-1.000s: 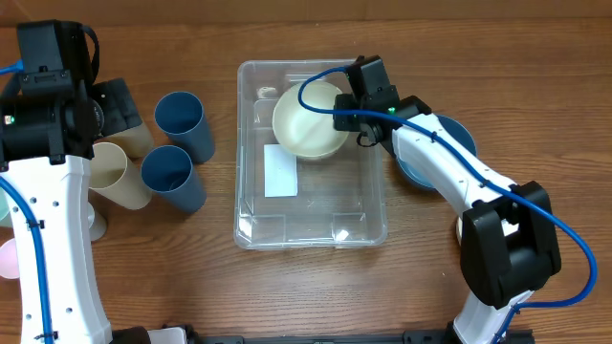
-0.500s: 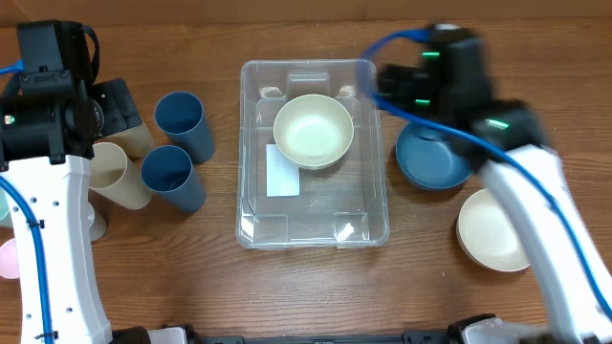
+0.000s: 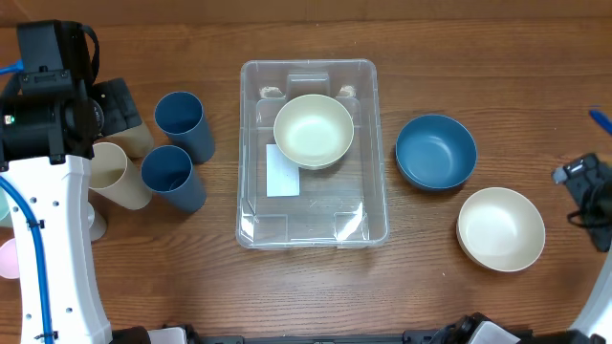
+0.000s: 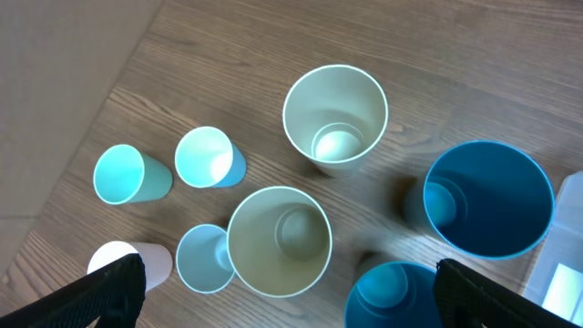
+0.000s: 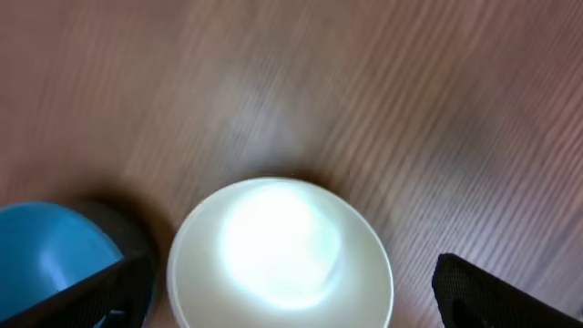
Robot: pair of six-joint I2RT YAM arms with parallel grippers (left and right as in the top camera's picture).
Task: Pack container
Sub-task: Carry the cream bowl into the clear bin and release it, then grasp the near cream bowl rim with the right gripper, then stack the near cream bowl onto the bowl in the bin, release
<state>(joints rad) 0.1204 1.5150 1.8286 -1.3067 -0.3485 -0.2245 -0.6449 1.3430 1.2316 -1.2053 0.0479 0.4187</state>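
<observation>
My right gripper will next move down and back onto the rim of the second cream bowl, on the side opposite the blue bowl [image 3: 436, 152], because the table is clear there.
The clear container [image 3: 316, 225] lies mid-table with a white label [image 3: 281, 171] on its base. A cream bowl [image 3: 314, 131] rests inside it at the far end. To its right on the table are a blue bowl [image 3: 436, 152] and a second cream bowl [image 3: 501, 229]. My right gripper [image 5: 291, 305] hangs open over that cream bowl [image 5: 281, 251], holding nothing; the view is blurred, and the blue bowl [image 5: 50, 246] shows at the left. Overhead, the left arm shows at the left edge, the right arm [image 3: 585, 186] at the right edge. My left gripper [image 4: 291, 296] is open and empty above the cups.
Two blue cups [image 3: 182, 124] [image 3: 172, 177] and cream cups [image 3: 115, 177] stand left of the container, under the left arm [image 3: 53, 105]. The left wrist view shows several upright cups: cream [image 4: 335, 118], beige [image 4: 279, 241], blue [image 4: 489, 199], pale teal [image 4: 127, 175].
The right gripper has opened and let go of the cream bowl inside the container, then swung away to the table's right edge. The left arm has not moved.
</observation>
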